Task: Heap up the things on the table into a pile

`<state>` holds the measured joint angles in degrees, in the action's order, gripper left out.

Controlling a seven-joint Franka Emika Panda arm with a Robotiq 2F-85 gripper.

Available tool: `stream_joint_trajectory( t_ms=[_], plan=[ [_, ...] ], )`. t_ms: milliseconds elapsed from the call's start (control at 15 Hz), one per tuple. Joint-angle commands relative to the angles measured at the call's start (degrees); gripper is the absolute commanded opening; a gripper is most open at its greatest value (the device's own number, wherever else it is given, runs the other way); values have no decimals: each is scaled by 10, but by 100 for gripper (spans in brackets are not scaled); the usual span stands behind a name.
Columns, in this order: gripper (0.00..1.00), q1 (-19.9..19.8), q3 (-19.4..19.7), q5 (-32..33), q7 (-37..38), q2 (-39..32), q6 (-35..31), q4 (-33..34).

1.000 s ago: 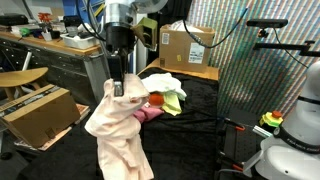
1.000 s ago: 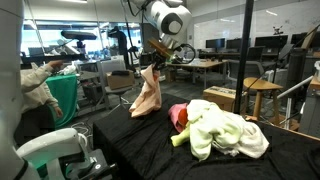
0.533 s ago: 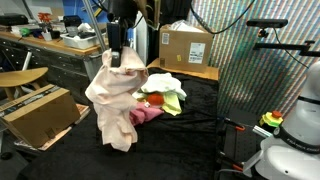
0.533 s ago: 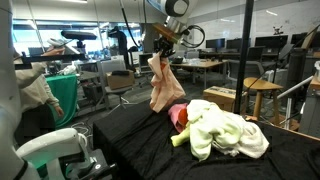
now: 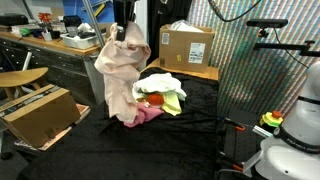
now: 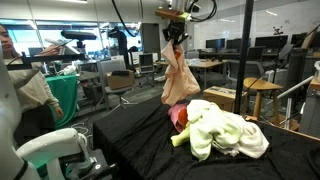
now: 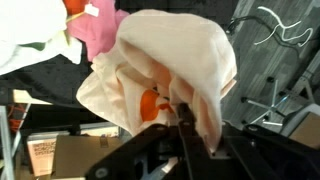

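Observation:
The robot next needs to carry the pale pink cloth in its gripper over the white and yellow-green cloth [image 5: 160,88] [image 7: 32,32], then down toward the heap.
My gripper [image 6: 178,33] is shut on a pale pink cloth [image 5: 120,75] and holds it high over the black table [image 6: 130,140]; the cloth hangs free, also in the other exterior view [image 6: 181,78] and in the wrist view [image 7: 170,70], where my gripper [image 7: 186,118] pinches its top fold. On the table lies a heap of cloths: a white and yellow-green one [image 6: 225,130] over a magenta one [image 6: 178,116], with a red-orange piece [image 5: 156,99] showing. The hanging cloth is just beside and above that heap.
A cardboard box [image 5: 186,45] stands behind the table, another [image 5: 35,112] lower at the side. A patterned screen [image 5: 250,90] rises beside the table. A wooden stool [image 6: 262,95] and office desks stand beyond.
My gripper has lifted the pale pink cloth off the table and carried it up and toward the heap; its lower end no longer rests on the table.

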<state>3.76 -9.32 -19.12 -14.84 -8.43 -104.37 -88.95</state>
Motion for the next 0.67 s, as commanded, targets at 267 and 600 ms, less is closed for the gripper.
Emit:
stream_joint_trajectory(
  t_ms=[267, 600],
  plan=[
    [8, 6, 34, 140, 107, 19, -118, -39],
    [8, -6, 66, 210, 169, 21, -172, -111]
  ],
)
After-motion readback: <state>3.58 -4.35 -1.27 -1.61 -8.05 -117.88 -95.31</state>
